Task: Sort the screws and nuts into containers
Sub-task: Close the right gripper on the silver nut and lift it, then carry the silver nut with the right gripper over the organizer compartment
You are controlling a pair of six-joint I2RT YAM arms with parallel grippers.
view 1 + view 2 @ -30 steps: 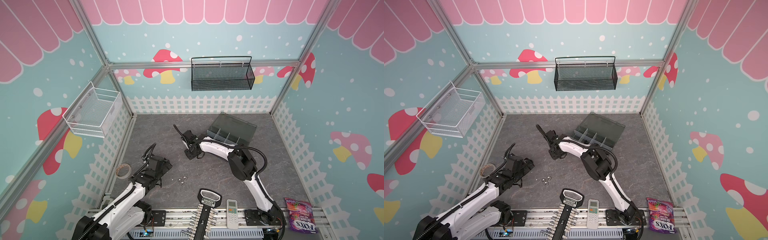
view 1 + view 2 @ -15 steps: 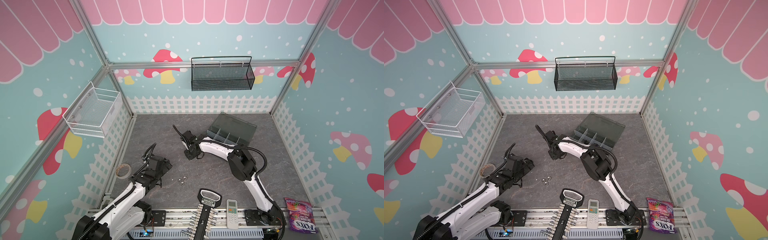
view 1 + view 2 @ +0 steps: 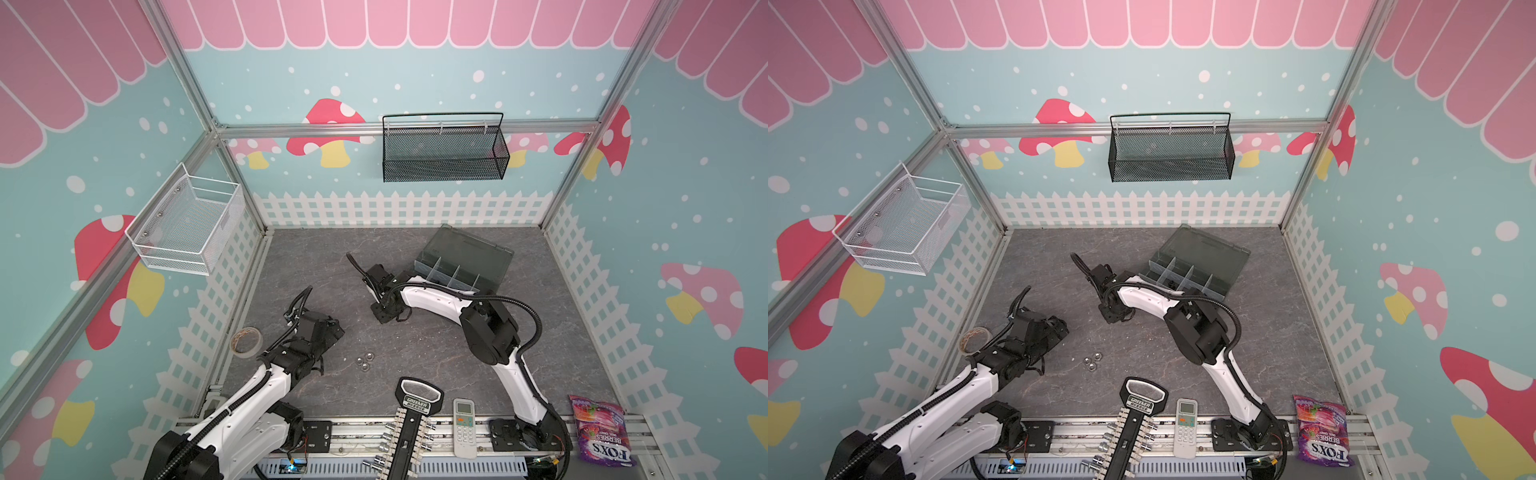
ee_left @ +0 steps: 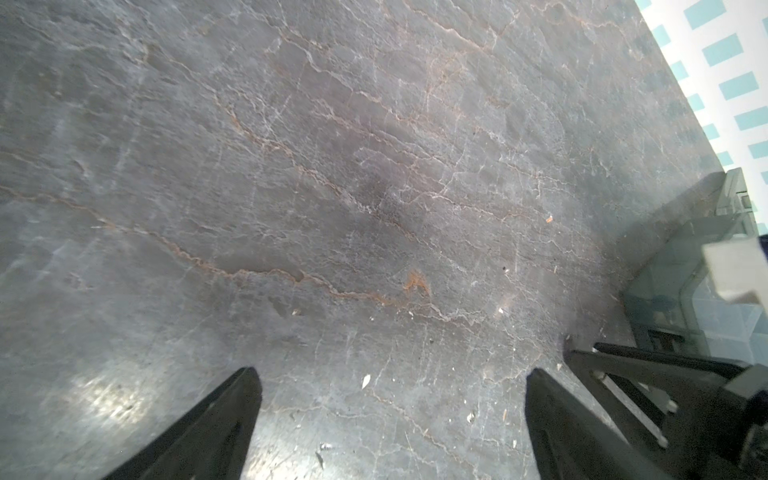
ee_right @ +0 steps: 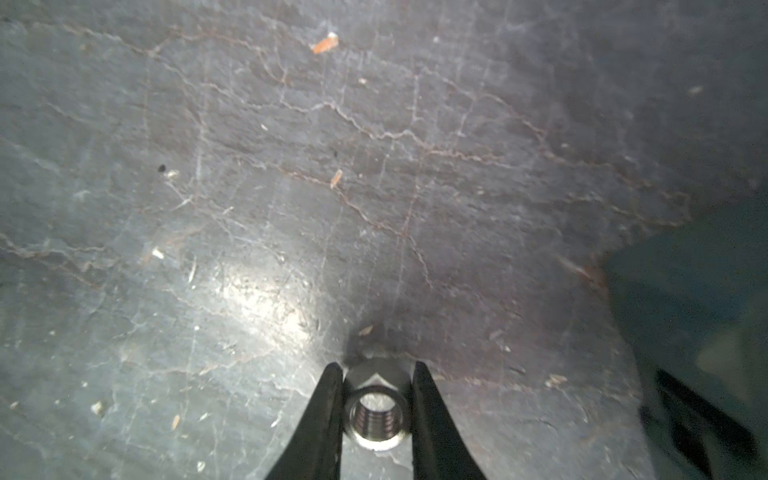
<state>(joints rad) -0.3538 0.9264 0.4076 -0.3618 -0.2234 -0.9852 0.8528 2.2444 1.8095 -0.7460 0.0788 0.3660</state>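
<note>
I should next lift my right gripper off the floor and move it across over the middle containers of the organiser box to release the hex nut, because the box's lid is open.
My right gripper (image 5: 377, 368) is shut on a silver hex nut (image 5: 377, 409), which lies on its side on the grey floor with its threaded hole facing the camera. In both top views this gripper (image 3: 384, 313) (image 3: 1115, 316) points down at the floor left of the organiser box (image 3: 457, 276) (image 3: 1187, 274), whose lid is open over the containers. Three more silver nuts (image 3: 363, 360) (image 3: 1091, 361) lie together near the front. My left gripper (image 4: 392, 374) (image 3: 334, 330) stands open over bare floor to their left. No screws are in view.
A tape roll (image 3: 246, 340) lies by the left wall. A socket rack (image 3: 409, 432), a remote (image 3: 464, 422) and a candy bag (image 3: 600, 432) sit along the front rail. A black mesh basket (image 3: 444, 151) and a white wire basket (image 3: 187, 226) hang on the walls.
The right gripper's jaws have closed onto the nut on the floor. My right arm has shifted slightly; my left arm has not visibly shifted.
</note>
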